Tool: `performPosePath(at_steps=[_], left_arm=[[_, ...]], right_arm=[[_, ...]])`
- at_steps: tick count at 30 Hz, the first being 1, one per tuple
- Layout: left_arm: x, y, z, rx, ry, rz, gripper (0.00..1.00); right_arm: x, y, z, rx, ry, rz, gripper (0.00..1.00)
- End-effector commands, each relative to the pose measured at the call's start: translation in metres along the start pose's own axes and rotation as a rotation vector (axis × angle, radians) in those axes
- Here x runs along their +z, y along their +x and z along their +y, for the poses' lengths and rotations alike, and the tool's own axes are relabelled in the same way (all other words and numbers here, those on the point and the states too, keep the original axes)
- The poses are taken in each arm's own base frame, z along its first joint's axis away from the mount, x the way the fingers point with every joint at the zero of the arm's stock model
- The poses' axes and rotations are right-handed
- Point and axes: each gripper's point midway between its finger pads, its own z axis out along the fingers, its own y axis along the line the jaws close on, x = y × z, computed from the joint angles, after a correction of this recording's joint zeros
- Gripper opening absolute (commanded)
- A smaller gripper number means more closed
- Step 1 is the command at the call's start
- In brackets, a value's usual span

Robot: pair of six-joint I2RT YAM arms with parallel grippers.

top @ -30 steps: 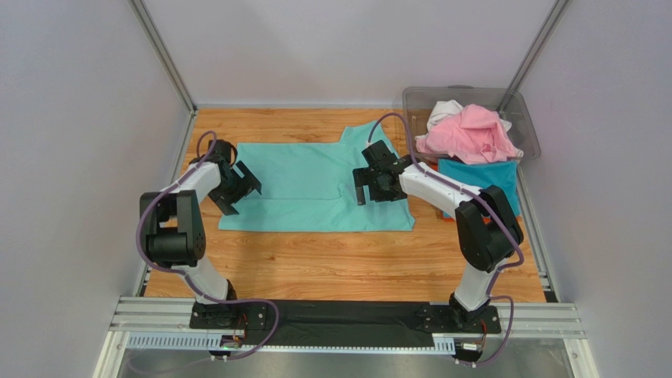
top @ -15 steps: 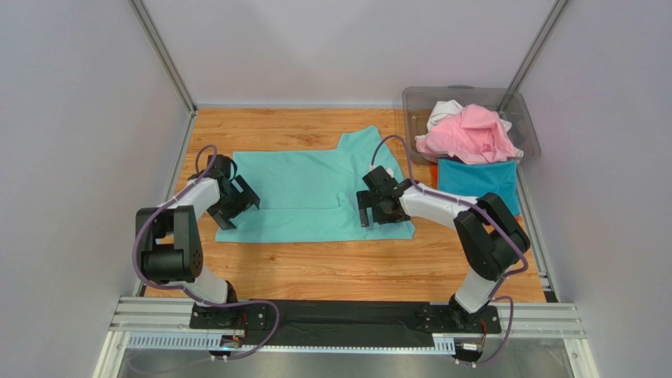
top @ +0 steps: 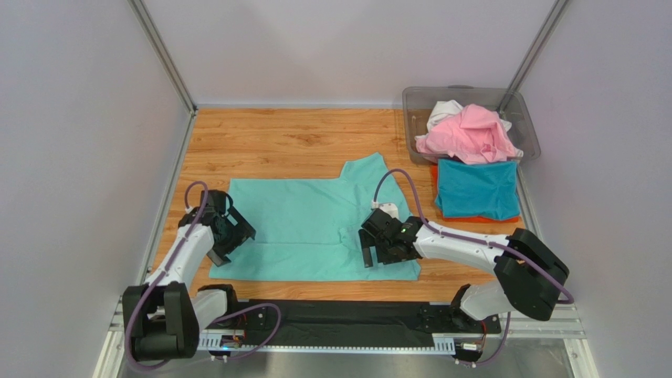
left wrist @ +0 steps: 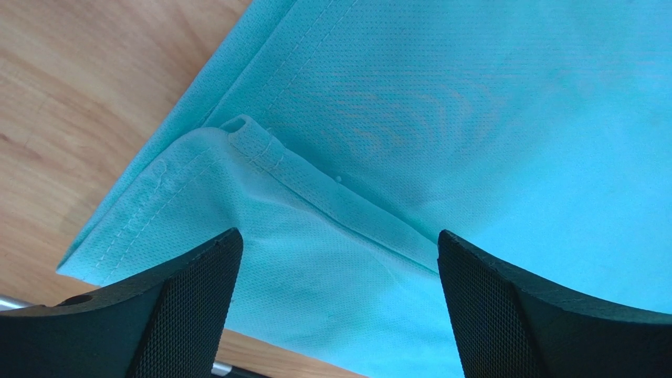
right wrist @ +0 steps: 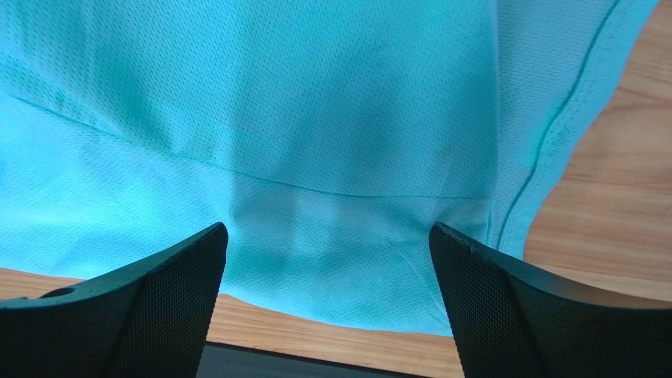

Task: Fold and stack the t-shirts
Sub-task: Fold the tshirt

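Note:
The t-shirt's far corner lies outward of my left gripper, still unfolded, so my open fingers will next move outward along the t-shirt's side edge and onto that corner.
The mint green t-shirt lies flat on the wooden table, near the front edge, with one sleeve sticking out at the back. My left gripper is open over the shirt's left edge. In the left wrist view its jaws stand wide apart above a hemmed fold of the cloth. My right gripper is open over the shirt's near right corner. In the right wrist view the cloth lies between its fingers, not pinched.
A folded teal blue shirt lies on an orange one at the right. Behind them a clear grey bin holds a pink shirt and a white one. The black base rail runs just beyond the shirt's near hem.
Both grippers have moved toward the near edge of the table, and the mint green shirt has slid that way with them. The teal stack and the bin have not moved.

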Motion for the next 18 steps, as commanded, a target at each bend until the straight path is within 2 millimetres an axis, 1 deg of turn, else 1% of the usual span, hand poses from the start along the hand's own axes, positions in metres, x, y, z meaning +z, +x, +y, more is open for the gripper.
performPosePath(at_steps=[1,3,4,5,6,7,8,9,10,11,12,13,14,15,16,17,18], left_arm=[[-0.022,-0.009,-0.007,-0.035,0.046,-0.053,1.0],[-0.034,-0.021,-0.016,-0.009,0.08,-0.094,1.0],[-0.044,-0.032,-0.023,-0.006,0.1,-0.127,1.0],[-0.049,-0.038,-0.026,-0.006,0.106,-0.143,1.0],[-0.053,-0.043,-0.03,-0.007,0.108,-0.151,1.0],[-0.062,-0.055,-0.038,-0.011,0.127,-0.181,1.0],[-0.066,-0.061,-0.042,-0.014,0.13,-0.194,1.0],[-0.071,-0.074,-0.05,-0.011,0.127,-0.212,1.0],[-0.071,-0.079,-0.053,-0.005,0.116,-0.211,1.0],[-0.063,-0.083,-0.055,0.006,0.082,-0.183,1.0],[-0.069,-0.097,-0.063,0.003,0.08,-0.204,1.0],[-0.067,-0.103,-0.067,0.007,0.068,-0.198,1.0],[-0.052,-0.107,-0.069,0.012,0.025,-0.164,1.0],[-0.056,-0.122,-0.079,0.021,0.026,-0.182,1.0],[-0.052,-0.129,-0.084,0.025,0.014,-0.174,1.0],[-0.035,-0.132,-0.086,0.037,-0.024,-0.136,1.0],[-0.036,-0.149,-0.096,0.037,-0.025,-0.163,0.98]], right_arm=[[-0.021,-0.014,0.004,0.039,-0.013,-0.055,1.0],[-0.04,-0.04,0.008,0.035,-0.019,-0.132,1.0],[-0.047,-0.049,0.009,0.022,-0.017,-0.159,1.0],[-0.059,-0.068,0.011,0.034,-0.013,-0.215,1.0],[-0.064,-0.078,0.01,0.036,-0.008,-0.243,1.0],[-0.068,-0.086,0.008,0.026,-0.002,-0.261,1.0],[-0.076,-0.105,0.005,0.058,0.011,-0.305,1.0],[-0.079,-0.114,0.003,0.069,0.013,-0.321,1.0],[-0.082,-0.123,0.001,0.065,0.012,-0.336,1.0],[-0.082,-0.131,-0.004,0.084,0.014,-0.338,1.0],[-0.088,-0.142,-0.004,0.094,0.003,-0.357,1.0],[-0.089,-0.152,-0.008,0.11,0.001,-0.372,1.0],[-0.088,-0.155,-0.01,0.096,-0.001,-0.369,1.0],[-0.09,-0.162,-0.011,0.097,-0.001,-0.378,1.0],[-0.089,-0.164,-0.014,0.094,0.005,-0.38,1.0],[-0.086,-0.168,-0.018,0.089,0.017,-0.376,1.0],[-0.084,-0.17,-0.021,0.09,0.025,-0.376,1.0]])
